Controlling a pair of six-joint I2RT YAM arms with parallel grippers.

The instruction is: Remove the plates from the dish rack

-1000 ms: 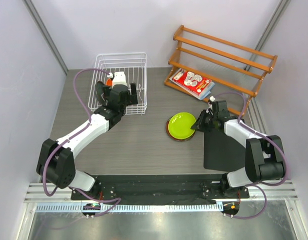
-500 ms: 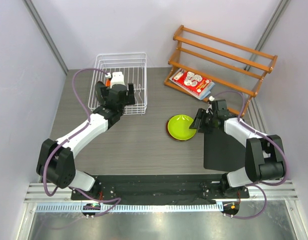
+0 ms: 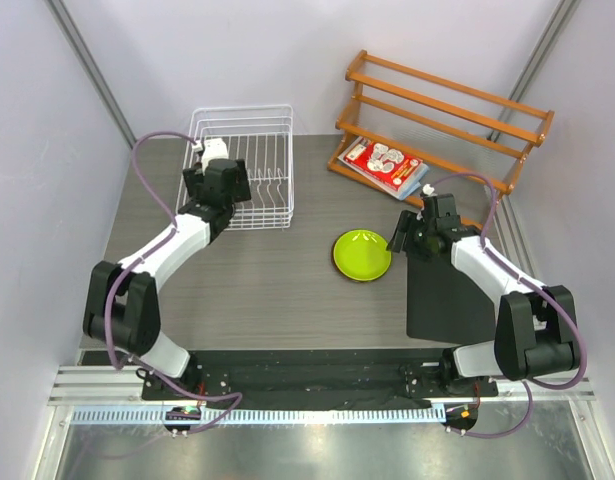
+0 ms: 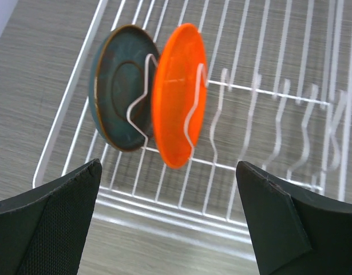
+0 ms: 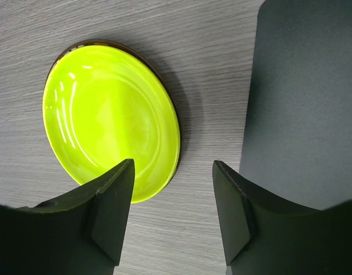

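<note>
The orange plate stands upright, so my left gripper will next lower its fingers outward to straddle the orange plate's upper rim [image 4: 159, 109].
The white wire dish rack [image 3: 249, 128] stands at the back left. In the left wrist view a dark teal plate [image 4: 118, 94] and an orange plate [image 4: 178, 94] stand upright side by side between the rack's dividers [image 4: 253, 123]. My left gripper [image 3: 223, 183] is open and empty just in front of them [image 4: 168, 167]. The lime green plate [image 3: 362, 254] lies flat mid-table. A dark rim of something under it shows in the right wrist view [image 5: 110, 120]. My right gripper [image 3: 400, 240] is open and empty over the plate's right edge [image 5: 173, 166]. I see no red floral plate.
An orange wooden slatted shelf [image 3: 442, 105] stands at the back right with a red-and-white patterned pack [image 3: 385, 165] on its lowest level. A black mat [image 3: 449, 290] lies right of the green plate and shows in the right wrist view [image 5: 307, 97].
My left gripper has swung left along the rack to its left side. My right gripper has drawn back a little to the right of the green plate, which now lies flat.
</note>
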